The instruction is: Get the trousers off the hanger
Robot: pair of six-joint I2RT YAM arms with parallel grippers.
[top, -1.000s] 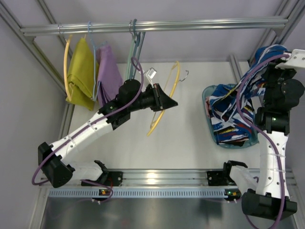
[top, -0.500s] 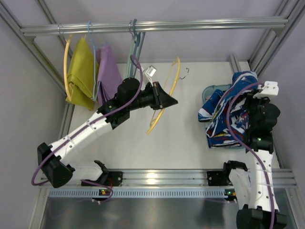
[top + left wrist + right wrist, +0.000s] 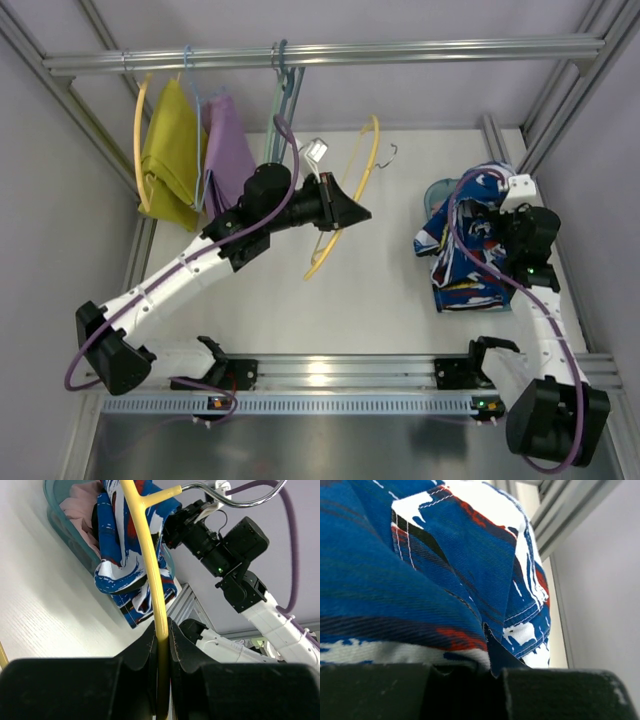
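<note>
The yellow hanger is already bare, so my right gripper will next turn and move slightly back over the teal basket (image 3: 436, 192) to release the trousers (image 3: 470, 255) there.
The trousers (image 3: 470, 255), blue, white, red and black print, hang bunched over the teal basket (image 3: 436, 192) at the right. My right gripper (image 3: 492, 215) is shut on the trousers, which fill the right wrist view (image 3: 420, 570). The yellow hanger (image 3: 345, 205), bare, with a silver hook (image 3: 388, 152), is held off the table by my left gripper (image 3: 352, 213), shut on its bar. In the left wrist view the hanger (image 3: 150, 580) runs up from between my fingers (image 3: 177, 645), with the trousers (image 3: 120, 550) and basket (image 3: 65, 530) behind.
A metal rail (image 3: 320, 55) at the back carries a yellow hanger with mustard cloth (image 3: 170, 150), a purple garment (image 3: 228, 145) and a teal-grey hanger (image 3: 282, 90). Frame posts stand at the right (image 3: 560, 100).
My right arm has come down and pulled in towards the basket with the trousers, lowering them onto it. My left gripper and the hanger have barely moved.
</note>
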